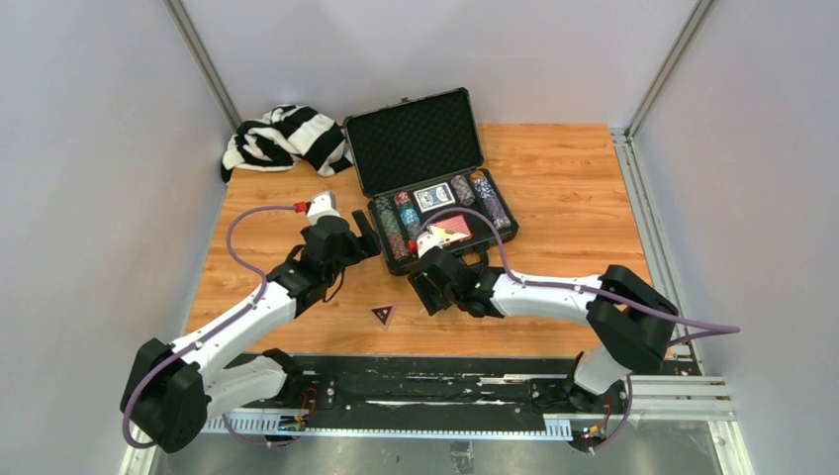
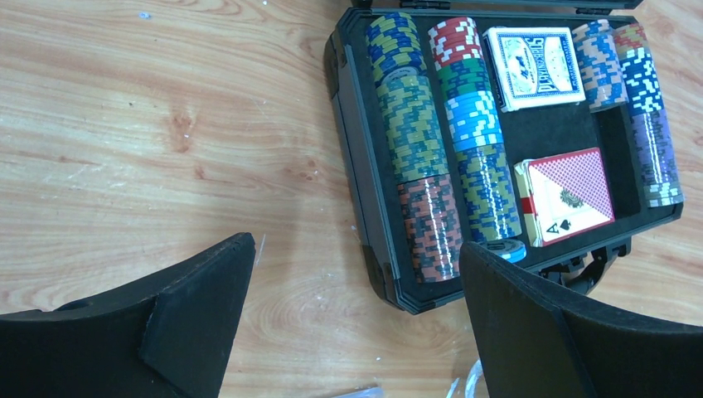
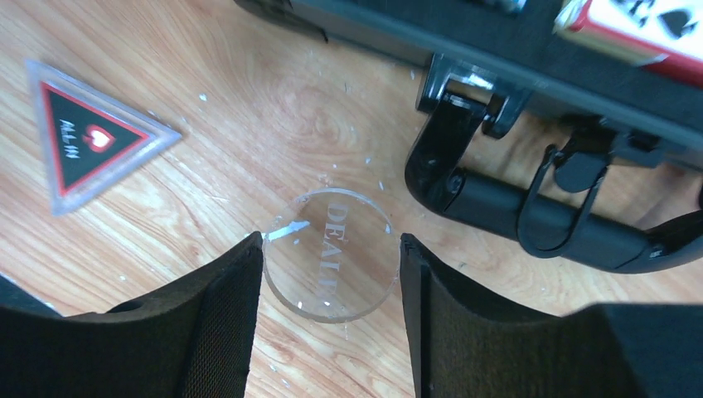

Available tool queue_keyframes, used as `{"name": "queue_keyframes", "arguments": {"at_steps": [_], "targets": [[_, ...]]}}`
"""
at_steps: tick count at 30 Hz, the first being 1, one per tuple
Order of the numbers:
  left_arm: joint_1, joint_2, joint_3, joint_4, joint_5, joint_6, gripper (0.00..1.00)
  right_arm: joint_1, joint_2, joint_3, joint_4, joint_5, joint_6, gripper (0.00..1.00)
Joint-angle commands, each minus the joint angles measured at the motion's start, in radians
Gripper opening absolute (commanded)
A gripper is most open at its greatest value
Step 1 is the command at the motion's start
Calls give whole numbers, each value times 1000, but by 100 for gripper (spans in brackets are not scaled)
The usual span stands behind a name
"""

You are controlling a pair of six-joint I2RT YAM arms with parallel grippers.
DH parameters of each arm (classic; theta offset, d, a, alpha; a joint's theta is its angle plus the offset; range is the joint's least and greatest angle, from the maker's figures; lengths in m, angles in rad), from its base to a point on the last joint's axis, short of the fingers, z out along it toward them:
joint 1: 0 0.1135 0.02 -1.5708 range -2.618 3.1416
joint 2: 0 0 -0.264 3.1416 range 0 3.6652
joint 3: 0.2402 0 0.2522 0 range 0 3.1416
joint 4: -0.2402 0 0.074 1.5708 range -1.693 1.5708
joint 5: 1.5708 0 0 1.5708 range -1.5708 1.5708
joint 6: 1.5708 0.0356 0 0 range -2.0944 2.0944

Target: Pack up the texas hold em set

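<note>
I will raise my right gripper outward over the tray, then lower and release the dealer disc on the red-backed deck's far edge [image 1: 447, 222].
The black case [image 1: 411, 139] lies open at mid table, with its lid up. Its tray [image 2: 377, 249] holds rows of poker chips [image 2: 414, 133], a blue-backed deck [image 2: 530, 66] and a red-backed deck [image 2: 568, 195]. My left gripper [image 2: 356, 245] hangs open over bare wood at the tray's near left corner, holding nothing. My right gripper [image 3: 332, 240] is low on the table in front of the case handle [image 3: 530, 220]. Its fingertips [image 3: 253, 257] press both edges of a clear round dealer disc [image 3: 332, 253], which is held just above the wood.
A clear triangular token [image 3: 87, 137] with a red and black face lies on the table left of the disc; it also shows in the top view as the token [image 1: 383, 315]. A black-and-white striped cloth [image 1: 287, 137] sits at the back left, beside the lid.
</note>
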Motion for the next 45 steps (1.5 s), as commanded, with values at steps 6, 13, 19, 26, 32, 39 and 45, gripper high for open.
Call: {"name": "queue_keyframes", "arguments": {"at_steps": [6, 13, 19, 26, 32, 39, 45], "targets": [[8, -21, -7, 8, -2, 12, 98, -32, -114, 117, -96, 60, -75, 49], [8, -93, 15, -28, -19, 33, 98, -175, -79, 241, -117, 11, -141, 49], [8, -99, 36, -41, -51, 66, 98, -288, 71, 385, -122, -46, -163, 50], [10, -68, 56, -51, -61, 90, 98, -364, 237, 516, -144, -99, -174, 51], [11, -60, 58, -45, -62, 93, 98, -364, 214, 520, -166, -114, -191, 73], [11, -74, 66, -52, -61, 94, 98, -339, -5, 415, -141, -168, -211, 79], [14, -112, 94, -97, -71, 105, 98, -202, -63, 287, -130, -201, -169, 79]]}}
